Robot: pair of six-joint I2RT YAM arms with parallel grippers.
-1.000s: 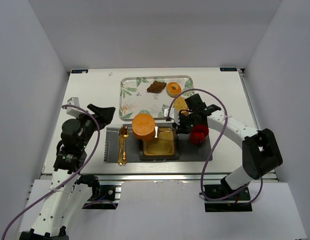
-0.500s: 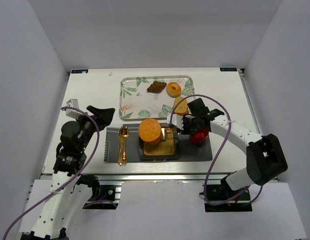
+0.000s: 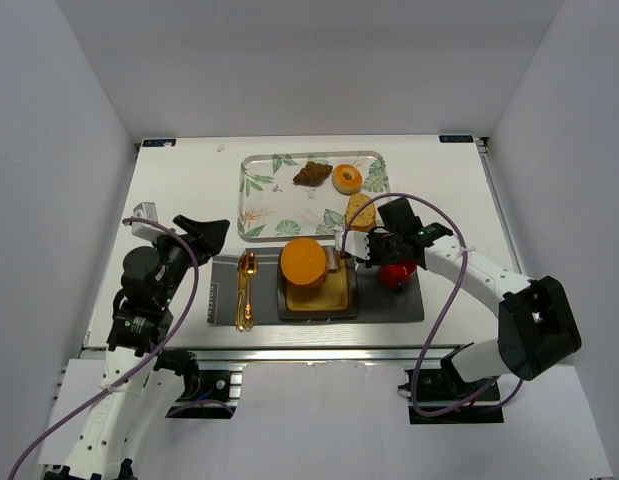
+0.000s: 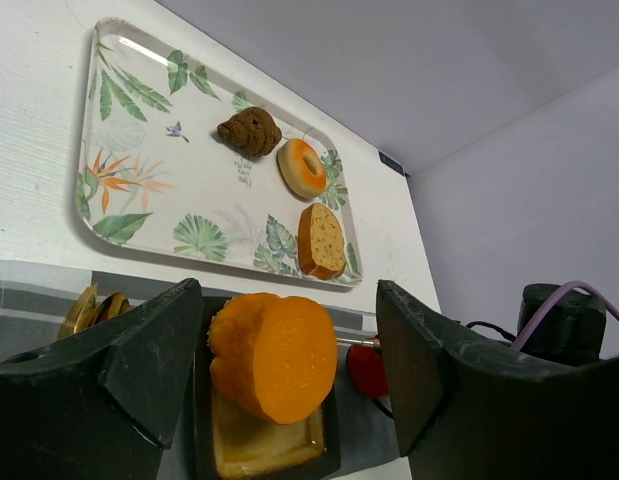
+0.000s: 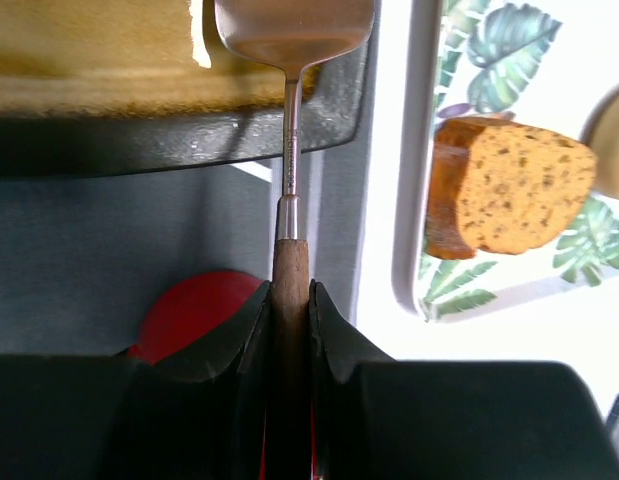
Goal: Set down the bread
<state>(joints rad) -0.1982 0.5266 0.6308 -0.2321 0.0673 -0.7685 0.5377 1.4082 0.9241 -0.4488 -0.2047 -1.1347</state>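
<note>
Next, my right gripper swings off the dish [image 3: 334, 293] and moves down to release the spatula, as bare tabletop lies to the gripper's right in the top view.
The bread [image 3: 303, 261], a thick round orange bun, rests in the far part of the dark square dish [image 3: 334, 293] and looks tilted in the left wrist view [image 4: 274, 355]. My right gripper [image 3: 375, 247] is just right of the dish, shut on the wooden handle of a metal spatula [image 5: 288, 140]. The spatula's blade reaches over the dish rim [image 5: 169, 145], and the bun is out of the right wrist view. My left gripper [image 3: 204, 228] is open and empty, well left of the dish, and its fingers [image 4: 159, 350] frame the bun from a distance.
A leaf-print tray [image 3: 259, 190] behind the dish holds a brown pastry [image 3: 311, 173], a ring donut [image 3: 348, 178] and a speckled slice [image 3: 361, 211]. A gold spoon [image 3: 246, 285] lies on the grey mat [image 3: 389, 302] left of the dish. A red object [image 3: 397, 273] sits under my right gripper.
The bun has moved right and down from the dish's left corner to over the dish. My right gripper has drawn slightly right with the spatula. The left arm has barely moved.
</note>
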